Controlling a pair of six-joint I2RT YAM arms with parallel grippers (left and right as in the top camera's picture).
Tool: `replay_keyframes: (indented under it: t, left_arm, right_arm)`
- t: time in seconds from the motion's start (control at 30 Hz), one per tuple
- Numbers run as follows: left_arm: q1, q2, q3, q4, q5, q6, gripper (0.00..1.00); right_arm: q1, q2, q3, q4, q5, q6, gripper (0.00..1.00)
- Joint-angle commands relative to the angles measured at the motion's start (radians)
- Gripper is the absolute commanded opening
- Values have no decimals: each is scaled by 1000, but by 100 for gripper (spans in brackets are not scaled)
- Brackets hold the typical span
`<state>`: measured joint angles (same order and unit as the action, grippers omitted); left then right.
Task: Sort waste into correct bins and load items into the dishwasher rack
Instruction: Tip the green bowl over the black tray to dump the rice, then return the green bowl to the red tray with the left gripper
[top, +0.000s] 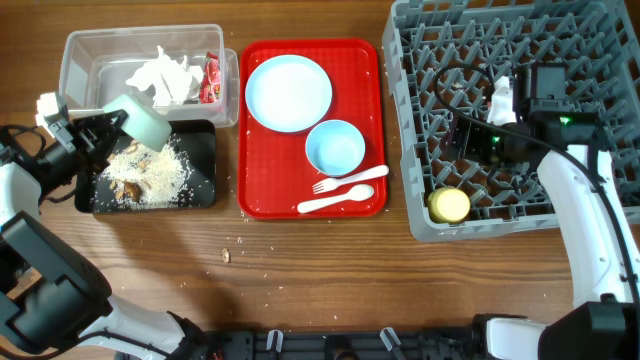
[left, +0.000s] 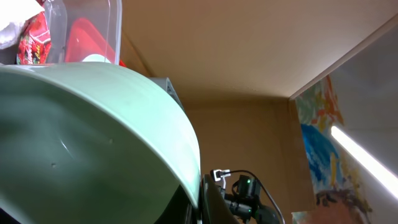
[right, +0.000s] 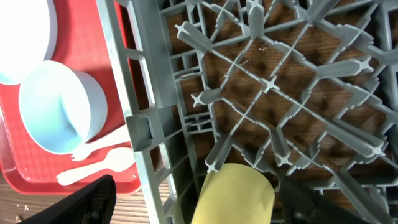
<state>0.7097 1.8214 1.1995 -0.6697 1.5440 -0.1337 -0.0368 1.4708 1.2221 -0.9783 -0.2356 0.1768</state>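
The mint bowl (top: 143, 118) is nearly empty, so my left gripper should carry it level over the bare red patch (top: 273, 160) beside the light blue bowl next, then lower it and let it go.
My left gripper (top: 104, 130) is shut on the rim of a mint bowl (top: 143, 118) and holds it tilted over the black tray (top: 205, 165), where beige food scraps (top: 145, 175) lie. In the left wrist view the bowl (left: 93, 143) fills the lower left of the frame, its rim pinched in the jaws (left: 200, 208). The clear tub (top: 85, 60) holds white tissue (top: 165, 78) and the red wrapper (top: 211, 80). My right gripper (top: 462, 150) is open over the grey rack (top: 600, 30). The yellow cup (top: 450, 205) lies in the rack's front left corner (right: 199, 208).
A flat red tray (top: 260, 200) in the middle carries a pale blue plate (top: 288, 92), a light blue bowl (top: 335, 147), and a white fork (top: 350, 180) and spoon (top: 335, 200). A few crumbs (top: 226, 255) lie on the wooden table in front.
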Motion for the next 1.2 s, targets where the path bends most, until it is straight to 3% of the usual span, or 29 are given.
replay_keyframes:
  t: [0.0,0.13,0.27,0.43,0.5,0.7,0.77,0.9,1.0,1.17]
  left_arm:
    - [-45,-2,-3,10,33,-10,4]
    - [-123,-2,-3,54,-51,-89,4]
    - [-272,-27,-3,54,-121,-84,4]
    - [-612,-79,-3,53,-610,-84,4]
    - [-753,-74,-3,37,-887,-92,4]
    - [-1024,-71,-3,-5,-1353,-145,5]
    - [-1083,-71,-3,-12,-1420,-144,6]
    - [-1157,-71,-3,-11,-1472,-144,33]
    - [-1166,-71,-3,-4,-1471,-144,45]
    - [-1139,-99,40,-13,-1454,-167,47]
  right_arm:
    - [5,5,24,11,-13,-20,86]
    - [5,5,24,13,-13,-20,86]
    - [5,5,24,13,-13,-21,86]
    - [5,5,24,13,-13,-20,86]
    - [5,5,24,9,-13,-20,86]
    - [5,5,24,4,-14,-17,86]
    - [5,5,24,1,-22,-19,86]
    - [5,5,24,3,-40,-20,86]
    - [9,5,24,21,-114,-54,86]
    - [88,5,39,99,-130,-16,85]
